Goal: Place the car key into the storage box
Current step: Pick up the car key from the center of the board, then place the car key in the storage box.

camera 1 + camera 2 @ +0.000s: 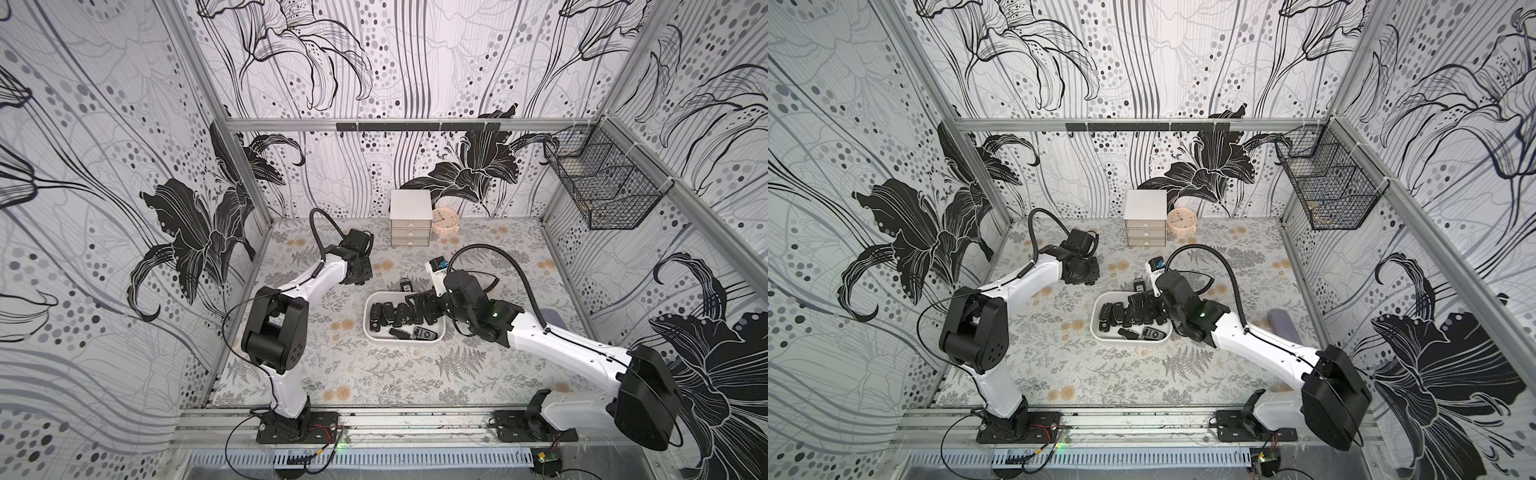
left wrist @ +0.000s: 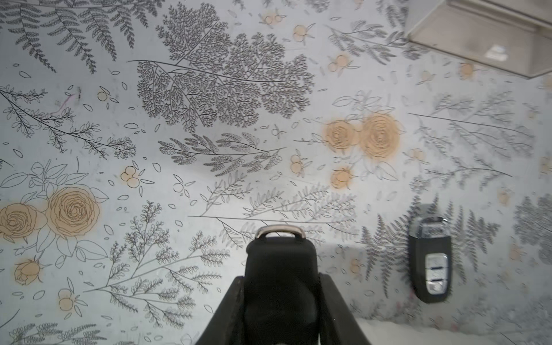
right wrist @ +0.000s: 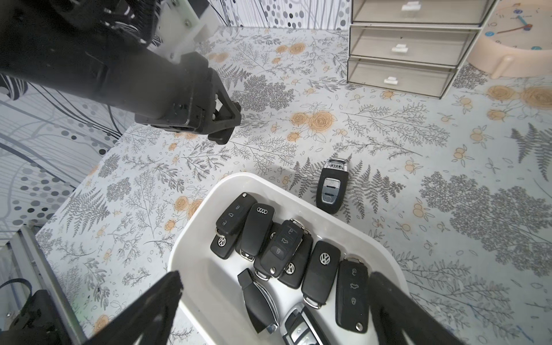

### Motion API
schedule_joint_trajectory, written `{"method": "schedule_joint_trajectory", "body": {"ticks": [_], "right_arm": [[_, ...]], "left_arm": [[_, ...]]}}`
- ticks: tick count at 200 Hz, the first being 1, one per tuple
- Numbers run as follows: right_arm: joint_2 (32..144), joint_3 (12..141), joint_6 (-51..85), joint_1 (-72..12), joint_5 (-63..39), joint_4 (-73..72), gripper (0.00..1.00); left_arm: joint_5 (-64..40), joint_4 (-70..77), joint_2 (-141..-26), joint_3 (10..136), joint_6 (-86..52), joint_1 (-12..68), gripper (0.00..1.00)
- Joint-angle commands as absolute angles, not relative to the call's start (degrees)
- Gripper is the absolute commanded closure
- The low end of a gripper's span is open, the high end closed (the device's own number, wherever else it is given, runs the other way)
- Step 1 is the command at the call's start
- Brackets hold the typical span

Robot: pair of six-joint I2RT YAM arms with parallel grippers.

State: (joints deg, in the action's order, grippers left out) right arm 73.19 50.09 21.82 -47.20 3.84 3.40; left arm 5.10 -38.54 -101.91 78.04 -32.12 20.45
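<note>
The left gripper's key still hangs outside the storage box, so the left gripper next moves back over the box, lowers the key and releases it on the row of keys along the storage box's far side (image 1: 419,307).
My left gripper (image 2: 280,277) is shut on a black car key (image 2: 280,254) whose silver loop points away from the wrist. In both top views the left gripper (image 1: 358,279) (image 1: 1087,277) sits low over the table, left of and behind the storage box (image 1: 370,328) (image 1: 1096,328), and hides the key. The storage box (image 3: 191,268) is a shallow white tray with several black keys in it. My right gripper (image 3: 274,286) (image 1: 415,305) hangs open over the box's right end, holding nothing. A second key (image 2: 430,260) (image 3: 331,191) (image 1: 404,285) lies on the table just behind the box.
A white three-drawer cabinet (image 1: 410,218) and a peach clock (image 1: 444,220) stand at the back wall. A black wire basket (image 1: 602,187) hangs on the right wall. A grey-purple object (image 1: 1283,324) lies at the table's right edge. The left gripper (image 3: 227,125) shows in the right wrist view.
</note>
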Motion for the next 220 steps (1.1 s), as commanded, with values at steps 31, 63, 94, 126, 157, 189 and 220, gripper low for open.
{"method": "schedule_joint_trajectory", "body": {"ticks": [31,63,94,126,157,189,220], "right_arm": [[63.8,43.2,25.1,-46.8,5.3,4.0,0.0],[57.8,39.7,26.5,-46.9,6.2,6.8,0.0],[51.6,36.6,27.4,-46.9,7.6,9.8,0.0],[46.2,35.1,27.6,-46.9,8.8,13.3,0.0],[42.7,34.2,28.6,-46.8,9.5,15.8,0.0],[40.1,33.2,29.0,-46.8,10.4,16.8,0.0],[40.0,33.2,29.0,-46.8,10.6,16.9,0.0]], "left_arm": [[11.0,-41.8,-98.4,76.8,-43.9,30.4,0.7],[12.8,-41.7,-99.9,77.4,-50.3,37.6,0.7],[14.2,-42.3,-103.7,79.9,-55.2,44.1,0.7],[14.6,-42.6,-107.9,83.0,-57.8,48.2,0.7],[14.7,-43.9,-112.1,86.1,-58.2,49.5,0.69],[14.9,-45.7,-115.7,88.8,-58.0,49.6,0.69],[16.1,-48.2,-118.2,90.5,-58.1,49.1,0.68]]}}
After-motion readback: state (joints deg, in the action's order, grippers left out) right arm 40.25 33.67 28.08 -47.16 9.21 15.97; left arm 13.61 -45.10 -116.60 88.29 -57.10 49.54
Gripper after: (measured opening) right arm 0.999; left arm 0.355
